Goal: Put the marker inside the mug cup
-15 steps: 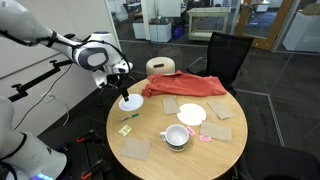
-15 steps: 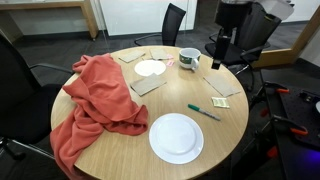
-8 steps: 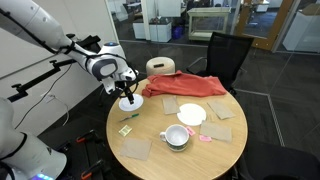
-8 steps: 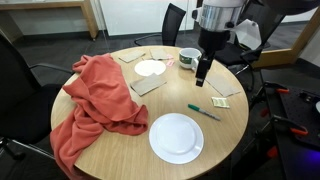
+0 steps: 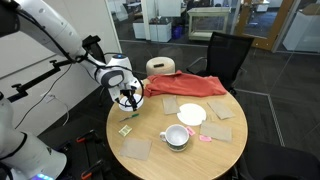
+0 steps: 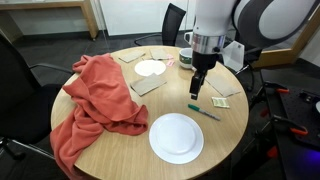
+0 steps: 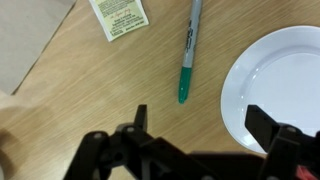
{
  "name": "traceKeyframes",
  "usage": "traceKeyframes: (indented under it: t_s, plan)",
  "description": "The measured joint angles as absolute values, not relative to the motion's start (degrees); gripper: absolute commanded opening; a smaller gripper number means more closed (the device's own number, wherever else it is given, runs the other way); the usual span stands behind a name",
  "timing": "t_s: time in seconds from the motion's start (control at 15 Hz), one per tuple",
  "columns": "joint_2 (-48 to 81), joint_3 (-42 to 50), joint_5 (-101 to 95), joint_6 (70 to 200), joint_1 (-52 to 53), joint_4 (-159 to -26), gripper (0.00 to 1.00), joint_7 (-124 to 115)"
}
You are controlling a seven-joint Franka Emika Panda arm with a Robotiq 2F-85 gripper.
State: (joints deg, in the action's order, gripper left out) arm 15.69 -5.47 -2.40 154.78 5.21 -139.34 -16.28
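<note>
The marker's green cap (image 6: 194,107) (image 7: 185,84) is still below and just ahead of my gripper's open fingers, so I next need to lower my gripper toward it until they straddle it.
The marker (image 7: 189,55) is a slim grey pen with a green cap, lying on the wooden table beside a white plate (image 7: 285,85); it also shows in both exterior views (image 6: 205,112) (image 5: 130,116). My gripper (image 7: 203,125) is open and empty, hovering a little above the table with the marker's green tip just ahead of its jaws; it shows in both exterior views (image 6: 196,90) (image 5: 127,97). The white-grey mug cup (image 5: 176,136) stands upright across the table and is partly hidden behind my arm in an exterior view (image 6: 187,60). Only its edge is in the wrist view, at the lower left.
A red cloth (image 6: 95,100) covers one side of the round table (image 6: 120,150). A second white plate (image 6: 151,68), flat brown squares (image 5: 137,149), a yellow-green paper (image 7: 120,15) and two small pink pieces (image 5: 205,138) lie about. Chairs (image 5: 225,55) stand round the table.
My gripper has come down and outward over the table, closer to the marker. Nothing on the table has moved.
</note>
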Motion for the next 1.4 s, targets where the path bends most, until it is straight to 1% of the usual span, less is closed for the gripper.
traceKeyframes:
  t_s: [0.53,1.27,1.33,1.4]
  plan:
    - [22.07,-4.16,-1.67,154.91,6.76,-137.64,1.0,-16.3]
    - [26.59,-2.21,-1.48,154.92,8.24,-135.08,1.0,-16.31]
    - [26.9,-2.09,-1.48,154.92,8.26,-134.84,0.75,-16.31]
    - [27.18,-1.98,-1.48,154.92,8.27,-134.61,0.74,-16.31]
